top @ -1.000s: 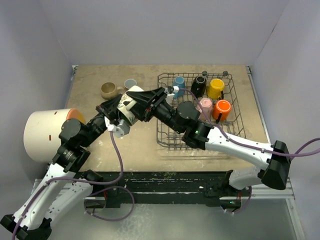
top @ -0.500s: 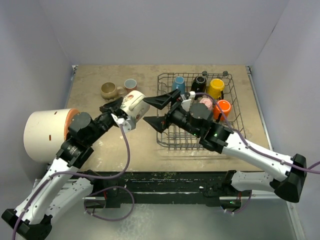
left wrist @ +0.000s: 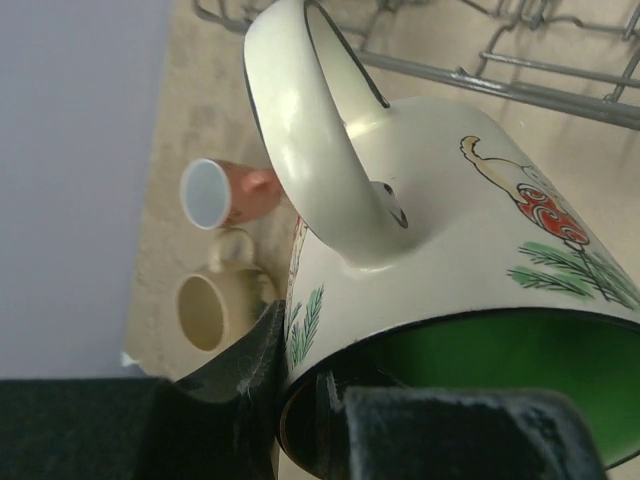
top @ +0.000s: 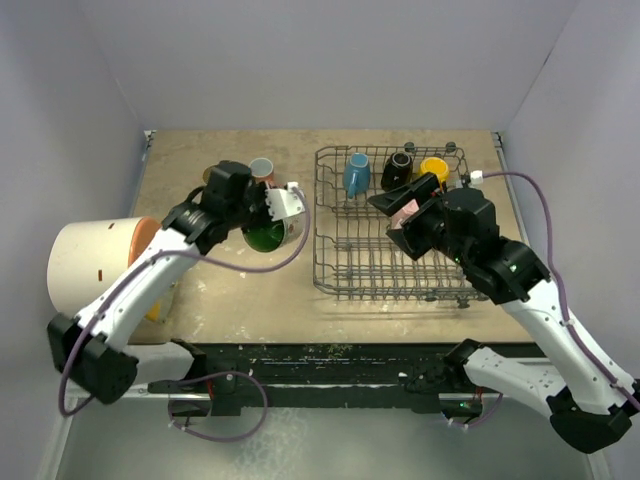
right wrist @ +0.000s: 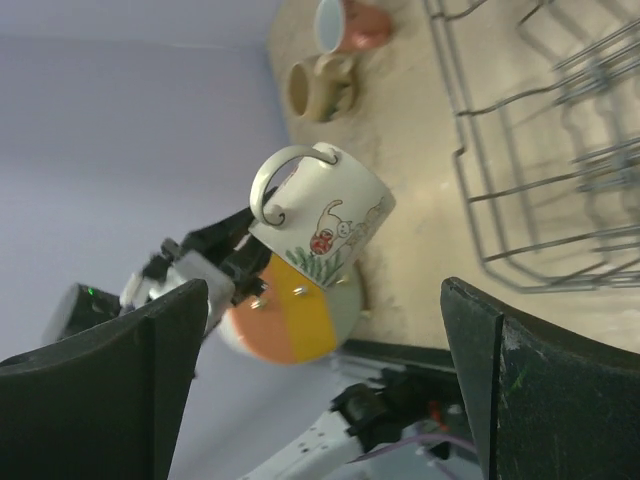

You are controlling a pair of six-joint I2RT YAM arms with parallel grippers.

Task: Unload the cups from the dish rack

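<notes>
The cream mug should go down onto the open table beside the dish rack next, short of the salmon mug, carried by my left gripper.
My left gripper (top: 256, 218) is shut on the rim of the cream mug (top: 268, 232) with the green inside, one finger inside it and one outside, left of the dish rack (top: 340, 270). In the left wrist view the mug (left wrist: 430, 230) fills the frame. It also shows in the right wrist view (right wrist: 320, 215). My right gripper (top: 388, 218) is open and empty above the rack. The blue mug (top: 356, 173), black mug (top: 398, 170) and yellow mug (top: 434, 168) stand in the rack's far row. The pink mug (top: 408, 208) peeks out by the right fingers. The orange mug is hidden.
The tan mug (top: 213, 176) and salmon mug (top: 262, 167) sit on the table behind the held mug. They also show in the left wrist view as tan (left wrist: 215, 310) and salmon (left wrist: 225, 192). A big cream cylinder (top: 95, 270) with an orange face lies at the left edge.
My right gripper let go of the cream mug and drew back right over the rack. My left gripper kept the mug, lowered it and turned it so its green inside shows in the top view.
</notes>
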